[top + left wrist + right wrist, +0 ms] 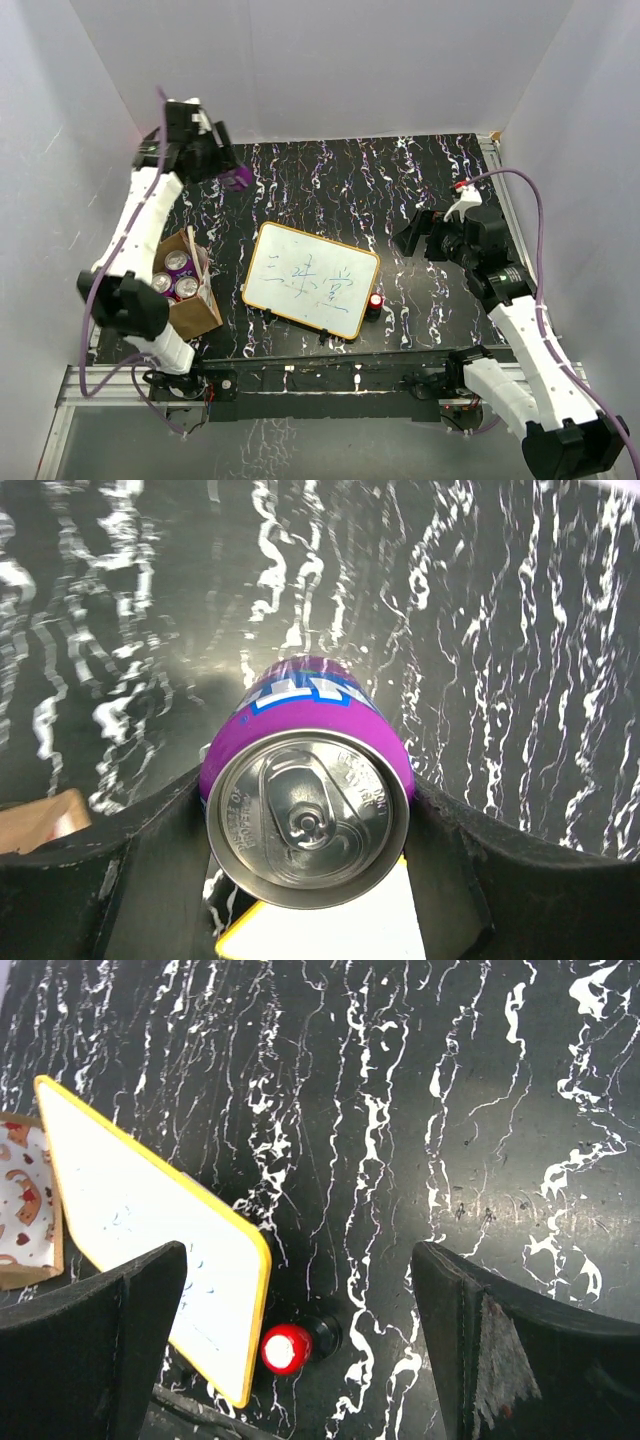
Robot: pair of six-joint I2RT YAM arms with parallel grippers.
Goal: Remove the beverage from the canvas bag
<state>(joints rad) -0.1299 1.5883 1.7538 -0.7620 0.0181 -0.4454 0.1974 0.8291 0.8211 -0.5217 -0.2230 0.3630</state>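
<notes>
My left gripper holds the purple can and should lower it next until it stands on bare tabletop beyond the white board below. Then it should let go of the can clear of the bag.
A purple beverage can [308,810] lies crosswise between my left gripper's [308,865] fingers, silver top toward the camera, the jaws shut on its sides. From above, that gripper [236,178] and the purple can [241,179] hang over the far left of the table, well behind the canvas bag [197,312]. The tan bag stands at the near left with three more cans [177,263] upright inside. A corner of the bag [40,820] shows at the left wrist view's edge. My right gripper [410,237] hovers open over the right half, with nothing between its fingers [470,1340].
A white board with a yellow-wood frame [310,280] lies mid-table with blue writing on it; its edge [150,1230] reaches under my right gripper. A small red-capped black object [290,1345] sits by the board's near right corner [375,302]. White walls enclose the table.
</notes>
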